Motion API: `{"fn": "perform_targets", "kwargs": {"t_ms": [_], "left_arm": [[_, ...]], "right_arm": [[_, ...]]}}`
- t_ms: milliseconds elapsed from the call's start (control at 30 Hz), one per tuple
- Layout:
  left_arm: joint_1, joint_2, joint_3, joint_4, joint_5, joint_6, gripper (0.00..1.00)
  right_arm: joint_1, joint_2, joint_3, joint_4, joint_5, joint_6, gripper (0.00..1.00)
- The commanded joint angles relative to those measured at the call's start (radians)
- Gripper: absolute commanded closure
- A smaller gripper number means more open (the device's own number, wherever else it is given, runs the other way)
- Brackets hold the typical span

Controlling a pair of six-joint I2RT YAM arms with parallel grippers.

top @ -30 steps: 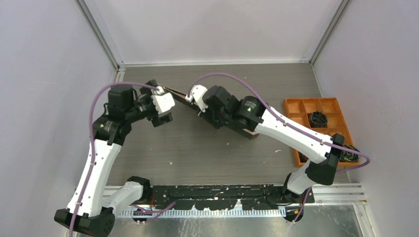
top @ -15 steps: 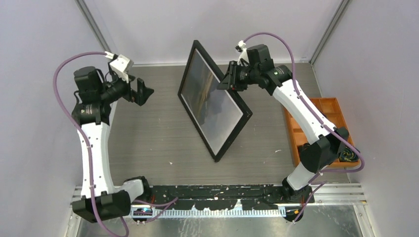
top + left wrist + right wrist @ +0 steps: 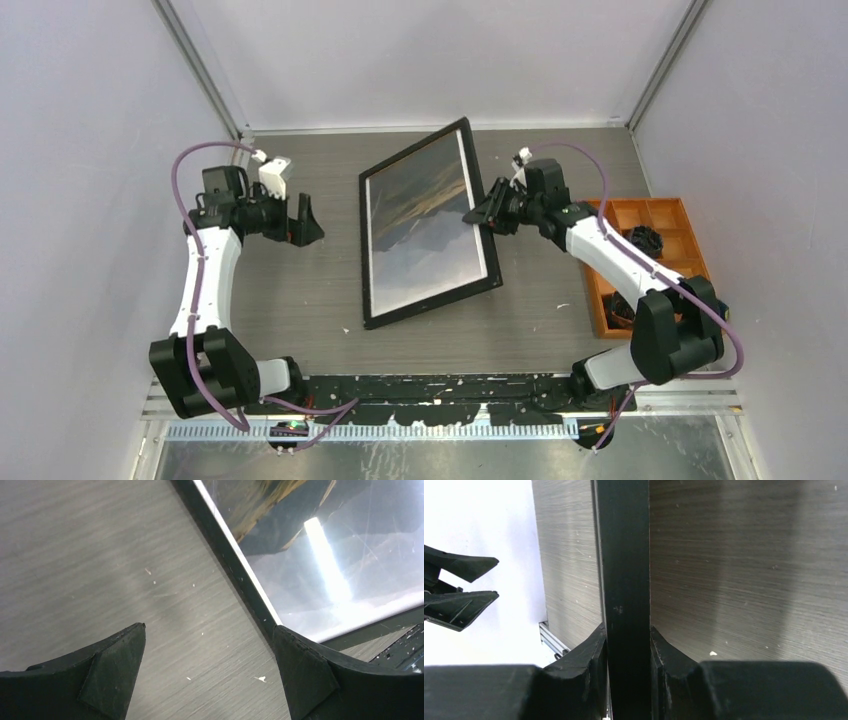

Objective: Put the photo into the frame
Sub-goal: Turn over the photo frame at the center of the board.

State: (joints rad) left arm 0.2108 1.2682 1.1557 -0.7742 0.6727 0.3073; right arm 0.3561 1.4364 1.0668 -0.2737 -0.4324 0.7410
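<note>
My right gripper lowers the frame's raised edge down and back onto the bare tabletop below it and releases next, since the frame still slants.
The black frame (image 3: 366, 250) rests slanted at the middle of the table, front face up, and the photo (image 3: 425, 225) of dark mountains shows behind its glass. My right gripper (image 3: 481, 213) is shut on the frame's right edge. In the right wrist view that edge (image 3: 624, 555) runs straight up between the fingers (image 3: 594, 650). My left gripper (image 3: 305, 222) hangs open to the left of the frame and holds nothing. Its wrist view shows the frame's black border (image 3: 225, 555) and glossy glass (image 3: 320, 580) just beyond the right fingertip (image 3: 285, 640).
An orange compartment tray (image 3: 600, 215) sits at the right with bundles of black cable (image 3: 645, 240) in it. Grey walls close in the left, right and back. A black rail (image 3: 450, 385) runs along the near edge.
The frame has come down from a steep upright tilt to a lower slant with its face up, still in my right gripper. My left arm has drawn back to the left, open.
</note>
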Motion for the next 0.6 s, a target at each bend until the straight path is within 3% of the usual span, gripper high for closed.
{"fn": "perform_targets", "kwargs": {"t_ms": [0,233,333,467,500,567], "left_arm": [[0.007,-0.026,-0.074,0.1,-0.059,-0.026,0.0],[0.005,-0.029,-0.206,0.168,-0.095,-0.011,0.0],[0.005,-0.047,-0.272,0.23,-0.123,-0.034,0.0],[0.005,-0.059,-0.311,0.273,-0.124,-0.048,0.0],[0.005,-0.061,-0.318,0.278,-0.122,-0.053,0.0],[0.005,-0.062,-0.33,0.298,-0.122,-0.072,0.0]], "right_arm": [[-0.007,-0.06,-0.167,0.171,0.078,0.046,0.81],[-0.023,-0.044,-0.366,0.329,0.162,0.001,0.76],[-0.023,-0.02,-0.398,0.362,0.179,-0.018,0.59],[-0.024,0.007,-0.425,0.387,0.19,-0.035,0.47],[-0.023,0.011,-0.424,0.382,0.196,-0.039,0.41],[-0.023,0.017,-0.416,0.363,0.21,-0.047,0.03]]}}
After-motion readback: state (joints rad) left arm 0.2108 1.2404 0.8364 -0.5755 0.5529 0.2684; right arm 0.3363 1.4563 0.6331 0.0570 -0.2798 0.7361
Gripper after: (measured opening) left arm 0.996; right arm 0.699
